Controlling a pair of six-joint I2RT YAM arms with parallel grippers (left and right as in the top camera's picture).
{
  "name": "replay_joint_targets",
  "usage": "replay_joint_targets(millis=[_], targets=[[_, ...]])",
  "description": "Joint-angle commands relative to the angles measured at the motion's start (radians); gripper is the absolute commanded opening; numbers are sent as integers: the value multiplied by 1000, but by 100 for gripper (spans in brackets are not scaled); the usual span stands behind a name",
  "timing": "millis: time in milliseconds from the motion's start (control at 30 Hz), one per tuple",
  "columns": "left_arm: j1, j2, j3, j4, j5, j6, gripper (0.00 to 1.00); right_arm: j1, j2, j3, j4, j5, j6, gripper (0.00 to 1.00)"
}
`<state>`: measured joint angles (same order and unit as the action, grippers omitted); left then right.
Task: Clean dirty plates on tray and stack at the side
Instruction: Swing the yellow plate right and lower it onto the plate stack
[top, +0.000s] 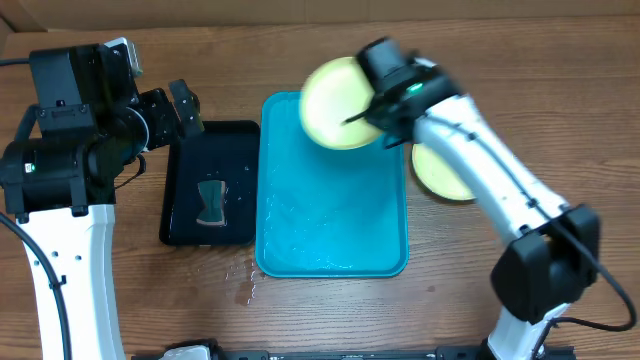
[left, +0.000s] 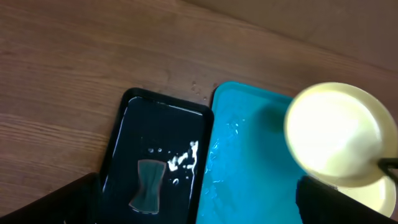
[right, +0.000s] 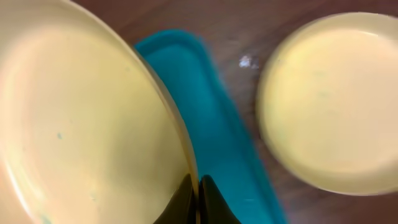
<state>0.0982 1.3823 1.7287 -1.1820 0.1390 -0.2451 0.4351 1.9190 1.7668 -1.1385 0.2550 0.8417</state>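
Note:
The second plate (top: 444, 174) (right: 333, 102) is below my right gripper and to its right in the overhead view, so my right gripper will next move across over it, go down to stack the plates and let go.
My right gripper (top: 368, 112) is shut on the rim of a pale yellow-green plate (top: 335, 103) and holds it tilted above the far end of the turquoise tray (top: 330, 235). The plate fills the left of the right wrist view (right: 87, 124), with the fingers (right: 198, 196) pinching its edge, and it shows in the left wrist view (left: 336, 134). A second pale yellow-green plate (top: 440, 172) lies on the table right of the tray, also in the right wrist view (right: 336, 99). My left gripper (top: 185, 110) is open and empty above the far end of the black tray. The cyan plate is out of view.
A narrow black tray (top: 182, 205) lies left of the turquoise tray, wet, with a grey sponge (top: 211, 203) in it; both show in the left wrist view (left: 148, 185). Water drops lie on the table near the trays' front corners (top: 245, 285).

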Motion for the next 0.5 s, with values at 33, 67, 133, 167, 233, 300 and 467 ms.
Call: replay_joint_targets(millis=[33, 67, 133, 167, 233, 300, 467], targets=[[-3, 3, 13, 4, 8, -6, 100, -150, -53, 19, -89, -56, 27, 4], [-3, 3, 13, 4, 8, -6, 100, -179, -53, 19, -115, -64, 26, 4], [-3, 3, 13, 4, 8, -6, 100, -229, -53, 19, -174, -64, 25, 4], [-3, 3, 13, 4, 8, -6, 100, -252, -53, 19, -204, -58, 23, 4], [-3, 3, 13, 4, 8, -6, 100, -294, -53, 19, -260, -38, 23, 4], [-3, 3, 13, 4, 8, -6, 100, -328, -53, 13, -301, -3, 23, 4], [-3, 3, 13, 4, 8, -6, 100, -387, -53, -40, -326, 35, 24, 4]])
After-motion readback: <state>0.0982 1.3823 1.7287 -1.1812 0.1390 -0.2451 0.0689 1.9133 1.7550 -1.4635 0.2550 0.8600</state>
